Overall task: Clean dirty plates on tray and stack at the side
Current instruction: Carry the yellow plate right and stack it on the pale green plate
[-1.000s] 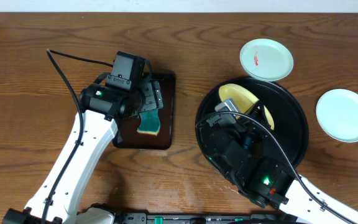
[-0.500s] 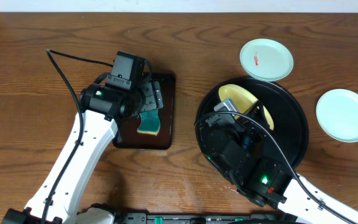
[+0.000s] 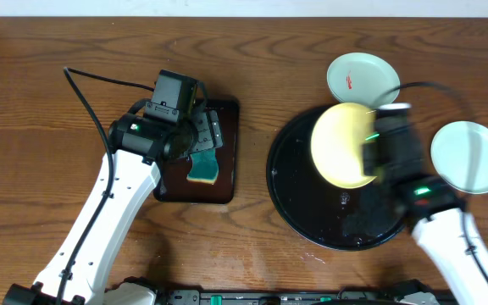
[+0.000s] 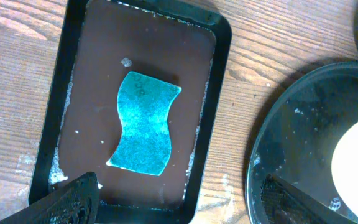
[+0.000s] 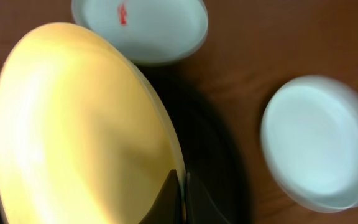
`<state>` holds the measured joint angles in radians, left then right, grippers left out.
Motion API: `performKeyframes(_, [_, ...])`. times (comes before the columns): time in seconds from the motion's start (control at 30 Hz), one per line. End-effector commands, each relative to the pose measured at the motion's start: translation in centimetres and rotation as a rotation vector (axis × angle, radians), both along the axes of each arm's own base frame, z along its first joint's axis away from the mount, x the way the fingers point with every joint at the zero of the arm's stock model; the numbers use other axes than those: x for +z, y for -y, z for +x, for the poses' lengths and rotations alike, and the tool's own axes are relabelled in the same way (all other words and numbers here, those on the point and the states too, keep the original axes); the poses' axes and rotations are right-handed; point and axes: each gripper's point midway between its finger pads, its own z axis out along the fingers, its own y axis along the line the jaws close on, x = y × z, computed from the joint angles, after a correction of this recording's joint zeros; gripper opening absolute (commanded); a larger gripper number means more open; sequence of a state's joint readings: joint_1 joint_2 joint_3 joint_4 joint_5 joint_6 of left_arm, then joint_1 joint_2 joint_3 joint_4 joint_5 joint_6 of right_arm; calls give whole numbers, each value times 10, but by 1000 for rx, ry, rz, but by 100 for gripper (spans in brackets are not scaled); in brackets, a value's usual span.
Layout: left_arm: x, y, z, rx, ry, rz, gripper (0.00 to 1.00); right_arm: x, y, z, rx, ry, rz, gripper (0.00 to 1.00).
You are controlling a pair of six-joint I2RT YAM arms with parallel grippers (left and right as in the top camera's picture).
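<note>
The right gripper passes the black tray's edge next, then goes down over the clean mint-white plate (image 3: 469, 157), since that plate already lies at the side.
My right gripper (image 3: 374, 151) (image 5: 182, 186) is shut on the rim of the pale yellow plate (image 3: 339, 146) (image 5: 73, 124) and holds it lifted above the round black tray (image 3: 312, 222) (image 5: 219, 168). A mint-white plate with a red smear (image 3: 363, 80) (image 5: 143, 28) lies on the table just behind the tray. A clean mint-white plate (image 3: 469, 157) (image 5: 316, 143) lies to the tray's right. My left gripper (image 4: 179, 199) is open and empty, hovering over the brown tray (image 3: 224, 174) (image 4: 98, 81).
A teal sponge (image 3: 202, 165) (image 4: 144, 123) lies in the rectangular dark brown tray left of centre. The black tray's edge shows in the left wrist view (image 4: 291, 143). A black cable (image 3: 100, 80) loops over the table at the left.
My right arm swung from the tray's front-left to its right side. The yellow plate came up off the tray in its grip. The left arm has not moved.
</note>
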<state>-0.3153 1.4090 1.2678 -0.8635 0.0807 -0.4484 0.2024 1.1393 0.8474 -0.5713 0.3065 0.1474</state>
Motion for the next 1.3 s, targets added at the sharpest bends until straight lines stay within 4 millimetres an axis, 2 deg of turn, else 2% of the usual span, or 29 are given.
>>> performKeyframes(0.0, [2, 0, 1, 1, 1, -6, 84, 2, 11, 4, -66, 6, 471, 1])
performKeyframes(0.03, [2, 0, 1, 1, 1, -6, 84, 3, 29, 4, -123, 24, 502, 1])
performKeyframes(0.13, [2, 0, 1, 1, 1, -6, 84, 1, 108, -3, -374, 96, 545, 1])
performKeyframes(0.23, [2, 0, 1, 1, 1, -6, 84, -10, 162, -17, -577, 124, 560, 1])
performKeyframes(0.37, [2, 0, 1, 1, 1, -6, 84, -36, 222, -40, -856, 137, 576, 1])
performKeyframes(0.43, [2, 0, 1, 1, 1, -6, 84, -46, 247, -44, -955, 168, 578, 1])
performKeyframes(0.53, [2, 0, 1, 1, 1, -6, 84, -61, 264, -39, -981, 178, 571, 1])
performKeyframes(0.7, [2, 0, 1, 1, 1, -6, 84, -99, 258, -42, -999, 61, 598, 1])
performKeyframes(0.73, [2, 0, 1, 1, 1, -6, 84, -103, 257, -41, -992, 48, 596, 13])
performKeyframes(0.77, [2, 0, 1, 1, 1, -6, 84, -104, 257, -40, -975, 43, 586, 31])
performKeyframes(0.8, [2, 0, 1, 1, 1, -6, 84, -103, 256, -37, -956, 45, 578, 39])
performKeyframes(0.87, [2, 0, 1, 1, 1, -6, 84, -91, 250, -22, -862, 74, 575, 39])
performKeyframes(0.93, [2, 0, 1, 1, 1, -6, 84, -70, 236, -1, -734, 116, 592, 40])
performKeyframes(1.0, [2, 0, 1, 1, 1, -6, 84, -37, 206, 29, -519, 175, 608, 38])
performKeyframes(1.03, [2, 0, 1, 1, 1, -6, 84, -15, 182, 47, -374, 207, 615, 37])
performKeyframes(1.1, [2, 0, 1, 1, 1, -6, 84, 14, 141, 67, -172, 233, 600, 37])
performKeyframes(1.2, [2, 0, 1, 1, 1, -6, 84, 36, 89, 85, 0, 221, 538, 37])
performKeyframes(1.27, [2, 0, 1, 1, 1, -6, 84, 37, 68, 94, 4, 184, 459, 37])
